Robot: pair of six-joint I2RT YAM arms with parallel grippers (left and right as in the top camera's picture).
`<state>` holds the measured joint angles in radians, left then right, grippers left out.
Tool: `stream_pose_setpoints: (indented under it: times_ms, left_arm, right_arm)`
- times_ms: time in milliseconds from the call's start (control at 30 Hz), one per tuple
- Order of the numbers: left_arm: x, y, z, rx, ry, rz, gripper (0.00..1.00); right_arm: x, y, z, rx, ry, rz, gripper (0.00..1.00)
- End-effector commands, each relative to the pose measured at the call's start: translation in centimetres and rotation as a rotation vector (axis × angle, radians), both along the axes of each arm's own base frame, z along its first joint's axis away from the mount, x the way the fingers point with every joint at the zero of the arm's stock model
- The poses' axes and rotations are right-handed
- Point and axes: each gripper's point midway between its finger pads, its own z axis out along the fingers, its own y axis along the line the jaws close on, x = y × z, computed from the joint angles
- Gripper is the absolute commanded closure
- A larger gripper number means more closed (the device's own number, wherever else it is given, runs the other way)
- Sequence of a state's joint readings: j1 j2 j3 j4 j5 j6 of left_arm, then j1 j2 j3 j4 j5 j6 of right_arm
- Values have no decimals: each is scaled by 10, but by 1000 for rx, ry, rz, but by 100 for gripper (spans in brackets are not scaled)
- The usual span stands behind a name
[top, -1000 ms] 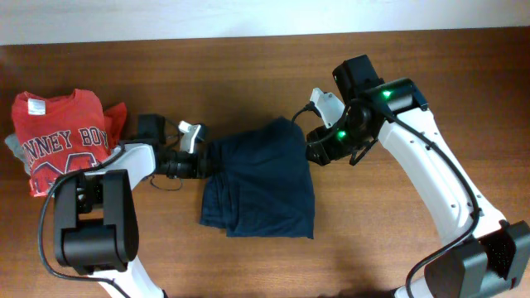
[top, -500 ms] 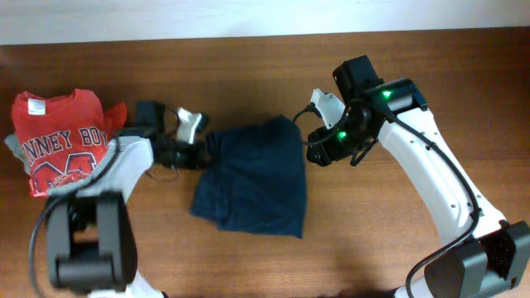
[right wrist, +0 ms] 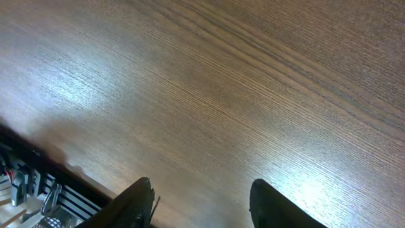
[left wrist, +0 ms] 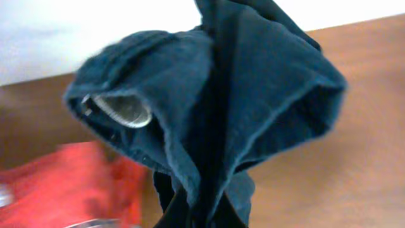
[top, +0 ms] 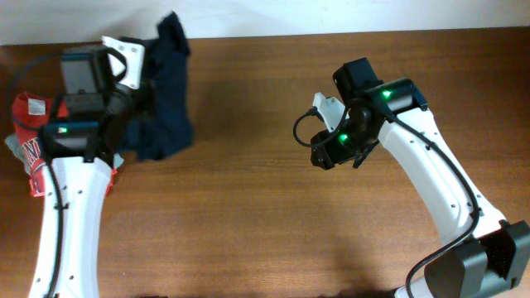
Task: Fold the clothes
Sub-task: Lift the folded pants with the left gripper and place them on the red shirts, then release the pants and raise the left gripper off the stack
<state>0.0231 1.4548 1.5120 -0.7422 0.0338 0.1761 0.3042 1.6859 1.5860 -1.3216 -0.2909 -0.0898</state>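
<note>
The red T-shirt (top: 35,145) (left wrist: 69,183) is below and left of my left gripper in the overhead view, so that gripper should next go that way, lower and release the fabric.
The clothes, a plain dark navy garment (top: 166,99), hang bunched from my left gripper (top: 132,101) at the table's far left, lifted off the wood. In the left wrist view the navy fabric (left wrist: 215,107) fills most of the picture in loose folds, and the jaws' tips show at the bottom centre, pinching it. My right gripper (top: 325,155) is open and empty over bare table right of centre. Its two dark fingers (right wrist: 202,206) are spread apart above the wood grain.
A red T-shirt with white lettering (top: 26,116) lies at the far left, partly under my left arm, and also shows in the left wrist view (left wrist: 57,183). A grey garment (top: 10,146) peeks out beside it. The wooden table (top: 273,232) ends at a white wall behind.
My left arm has lifted the navy garment off the table's middle and swung it up to the far left. My right gripper has stayed near the middle, apart from the cloth.
</note>
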Motion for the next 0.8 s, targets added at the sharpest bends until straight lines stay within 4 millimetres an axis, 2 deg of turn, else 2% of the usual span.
stream_pose_setpoints:
  times_ms: [0,300,467,567,767]
  left_arm:
    - [-3,52,42,91,-102,176,100]
    - [-13,117,40,98,-96,329,99]
    - [-29,168,37,103,-85,455,99]
    - [-36,200,24,99,-52,528,98]
    - [-42,259,-18,44,19,680,98]
  right_arm:
    - [-1,-4,4,-13,-17,8,46]
    - [-1,-5,4,-14,-15,11,45]
    - [-3,-5,4,-16,-7,11,45]
    - [-4,-5,3,-17,-2,11,46]
    - [-6,-6,3,-19,4,11,46]
